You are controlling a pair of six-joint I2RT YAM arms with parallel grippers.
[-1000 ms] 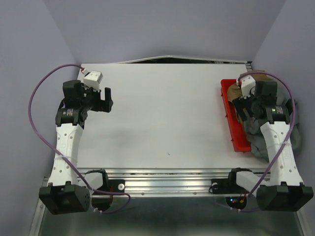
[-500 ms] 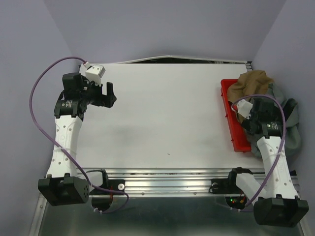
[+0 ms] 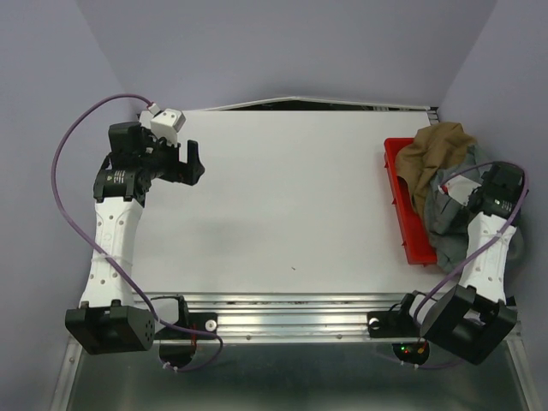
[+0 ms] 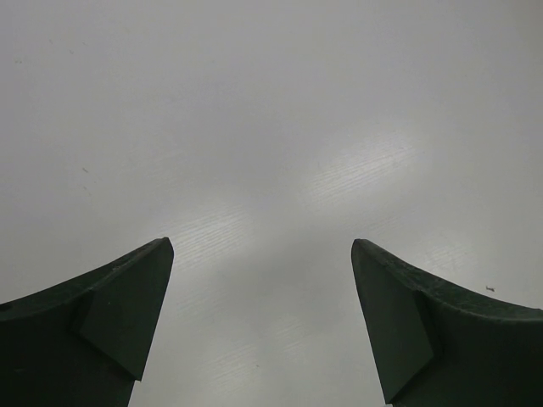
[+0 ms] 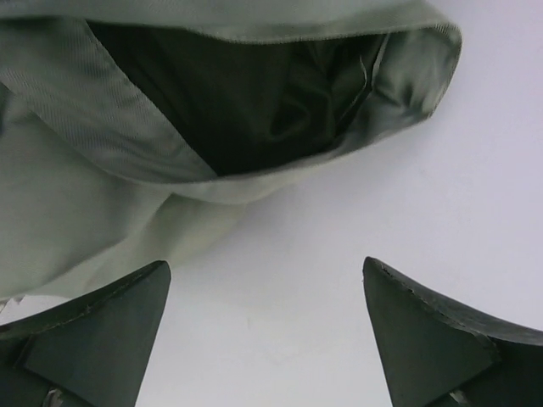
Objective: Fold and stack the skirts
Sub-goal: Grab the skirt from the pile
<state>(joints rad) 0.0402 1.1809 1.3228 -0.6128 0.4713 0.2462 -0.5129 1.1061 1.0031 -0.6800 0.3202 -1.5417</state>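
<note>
I will next lower the fingers of my right gripper forward to close on the grey skirt's waist rim (image 5: pixel 341 154), because that free, gaping edge is below and ahead.
Two skirts lie heaped at the table's right edge. The tan-brown skirt (image 3: pixel 437 154) drapes over the far end of a red tray (image 3: pixel 404 214), and the grey skirt (image 3: pixel 447 221) is bunched beside and below it. My right gripper (image 3: pixel 498 183) hovers at the heap's right side, open and holding nothing. In the right wrist view the grey skirt (image 5: pixel 85 195) shows its dark open waist just ahead of the open right gripper (image 5: pixel 265 271). My left gripper (image 3: pixel 193 163) is open at the far left over the bare table (image 3: pixel 291 205). The left wrist view shows the left gripper (image 4: pixel 261 246) with only tabletop between its fingers.
The red tray stands lengthwise along the right side of the white table. Purple walls close in on the left, back and right. Purple cables loop from both arms. A metal rail (image 3: pixel 291 312) runs along the near edge.
My right arm has swung off the tray to the right side of the heap, uncovering the tan-brown skirt. The left gripper has shifted slightly farther and to the right.
</note>
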